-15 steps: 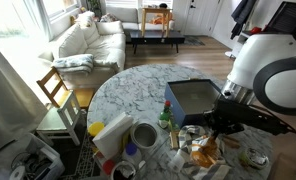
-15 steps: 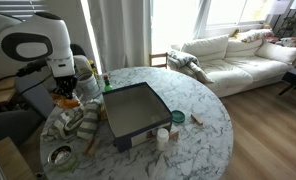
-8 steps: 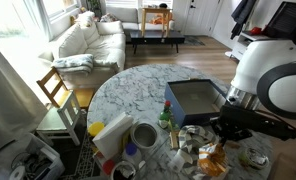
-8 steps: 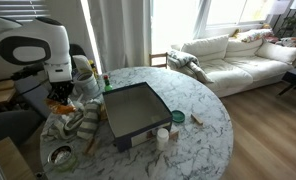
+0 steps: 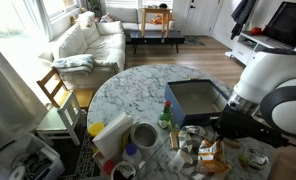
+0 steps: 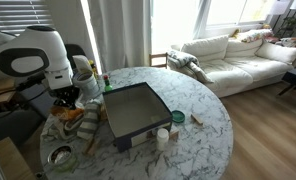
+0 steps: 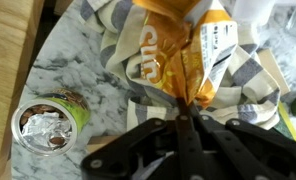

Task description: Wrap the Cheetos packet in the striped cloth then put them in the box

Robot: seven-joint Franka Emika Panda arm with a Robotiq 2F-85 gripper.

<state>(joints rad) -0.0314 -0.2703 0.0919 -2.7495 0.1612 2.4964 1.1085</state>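
Observation:
The gripper will go a little lower over the striped cloth next and release the packet's near edge there, because the packet still hangs slanting from the closed fingers.
The orange Cheetos packet [image 7: 173,55] hangs slanting over the grey-and-white striped cloth [image 7: 256,78] on the marble table. My gripper [image 7: 191,118] is shut on the packet's near edge. In both exterior views the gripper [image 5: 212,138] [image 6: 66,102] is low over the cloth [image 5: 186,150] [image 6: 85,126], with the packet [image 5: 207,153] [image 6: 70,115] under it. The box [image 5: 198,97] [image 6: 133,108] is a shallow blue-sided tray with a grey inside, right beside the cloth.
A green can with a foil top [image 7: 50,117] stands near the table's wooden edge. A white cup [image 5: 144,134], a green bottle [image 5: 166,119] and a white and yellow bag [image 5: 108,130] crowd the near side. Small jars [image 6: 177,117] stand beyond the box.
The arm has shifted and leaned further over the cloth. The gripper stays shut on the Cheetos packet, which has moved a little with it.

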